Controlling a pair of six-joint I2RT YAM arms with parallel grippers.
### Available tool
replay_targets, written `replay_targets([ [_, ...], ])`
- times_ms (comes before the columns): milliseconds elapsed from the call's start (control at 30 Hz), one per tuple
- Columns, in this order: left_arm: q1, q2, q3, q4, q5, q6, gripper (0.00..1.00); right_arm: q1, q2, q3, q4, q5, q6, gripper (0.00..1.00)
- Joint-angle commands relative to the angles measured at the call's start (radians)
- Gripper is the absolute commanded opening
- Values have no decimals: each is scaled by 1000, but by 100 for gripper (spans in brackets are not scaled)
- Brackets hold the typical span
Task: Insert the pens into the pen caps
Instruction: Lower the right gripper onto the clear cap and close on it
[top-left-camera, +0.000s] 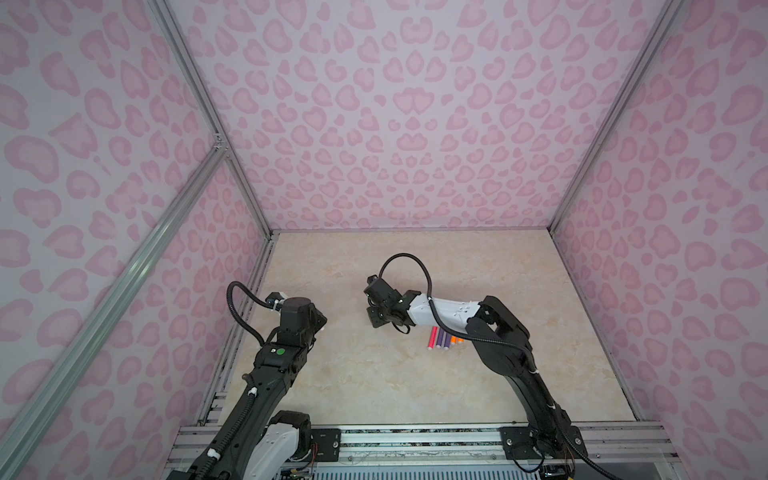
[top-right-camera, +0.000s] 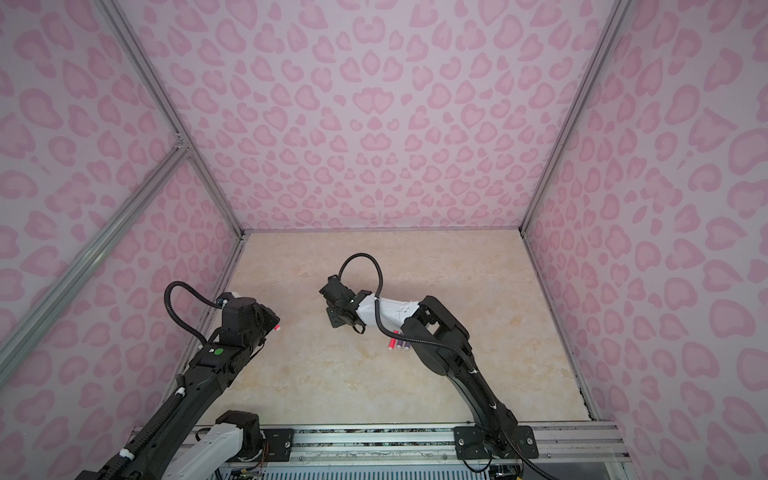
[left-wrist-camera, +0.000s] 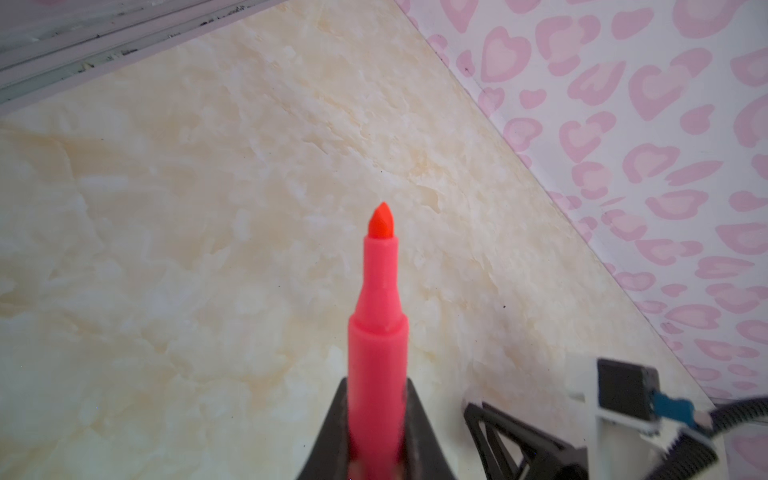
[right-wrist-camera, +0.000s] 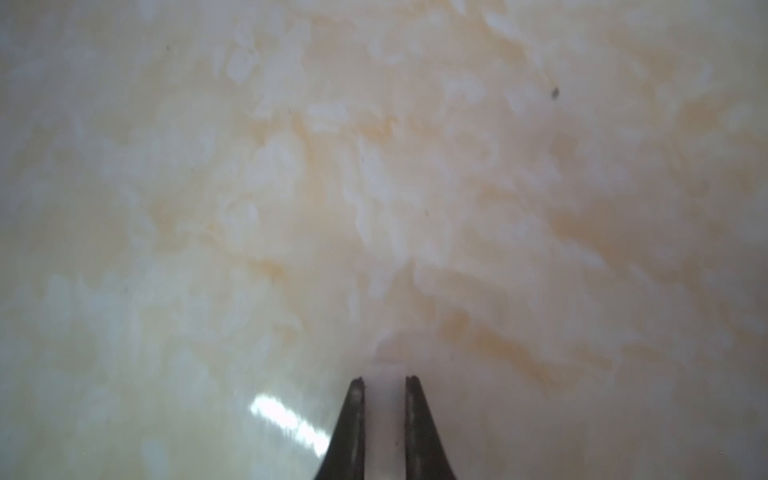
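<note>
Next I need to draw my right gripper back toward the bar and release the pen cap (right-wrist-camera: 385, 415) on the tabletop, since the open patch beside the pens lies back of it.
My left gripper (left-wrist-camera: 377, 382) is shut on a pink-red pen (left-wrist-camera: 376, 316), whose pointed tip sticks out ahead of the jaws above the beige table. In both top views this gripper (top-left-camera: 319, 325) hovers at the table's left edge. My right gripper (right-wrist-camera: 384, 380) is shut on a clear pen cap (right-wrist-camera: 385, 415), held low over the table near its middle (top-left-camera: 374, 319). Several more pens (top-left-camera: 441, 338), pink-red, purple and orange, lie side by side under the right forearm and are partly hidden by it (top-right-camera: 398, 343). I can make out no other caps.
Pink heart-patterned walls (top-left-camera: 415, 124) close in the table (top-left-camera: 374, 382) at the back and on both sides. A metal rail (top-left-camera: 415, 440) with both arm bases runs along the front. The right arm's wrist (left-wrist-camera: 623, 395) shows in the left wrist view.
</note>
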Motion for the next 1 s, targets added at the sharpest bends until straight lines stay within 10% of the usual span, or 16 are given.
replay_targets([
  [0, 0, 27, 3, 95, 93, 20, 3, 15, -110, -208, 170, 49, 134, 3],
  [500, -160, 112, 62, 217, 184, 186, 3, 222, -369, -529, 125, 380, 349, 8],
  [967, -244, 141, 98, 205, 114, 226, 3, 207, -284, -492, 105, 299, 358, 34],
])
